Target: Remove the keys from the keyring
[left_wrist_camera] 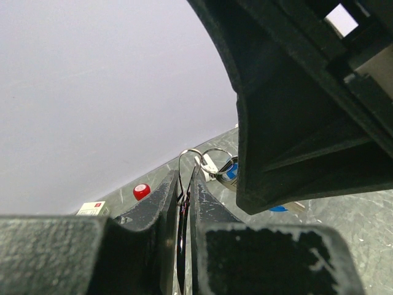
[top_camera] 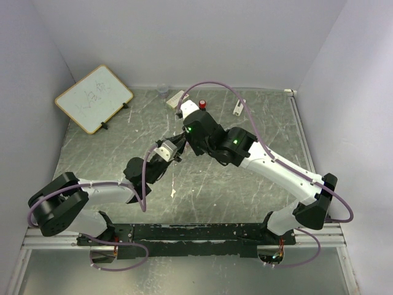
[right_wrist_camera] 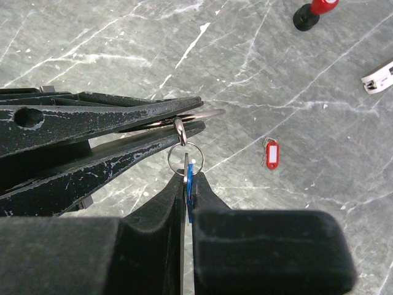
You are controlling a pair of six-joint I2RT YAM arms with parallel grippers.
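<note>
The bare marble tabletop below lies clear of the loose red key tag, so next I need to lower my left gripper toward it and release the keyring (left_wrist_camera: 191,153) there.
The two grippers meet above the middle of the table. My left gripper (left_wrist_camera: 186,176) (top_camera: 174,150) is shut on the thin silvery keyring (left_wrist_camera: 191,153) (right_wrist_camera: 207,114), which pokes out past its tips. A small silver ring (right_wrist_camera: 185,158) hangs from the keyring. It carries a key (right_wrist_camera: 190,182) (left_wrist_camera: 231,171) with a blue tag, and my right gripper (right_wrist_camera: 187,178) (top_camera: 185,136) is shut on that key and tag just below the left fingers (right_wrist_camera: 123,117). A red key (right_wrist_camera: 272,153) tag lies loose on the table to the right.
A small black object with a red top (right_wrist_camera: 313,12) (top_camera: 202,104) (left_wrist_camera: 142,191) stands at the back. White items (top_camera: 175,99) (top_camera: 238,108), a clear cup (top_camera: 163,91) and a whiteboard (top_camera: 93,98) sit along the back. Walls close in three sides.
</note>
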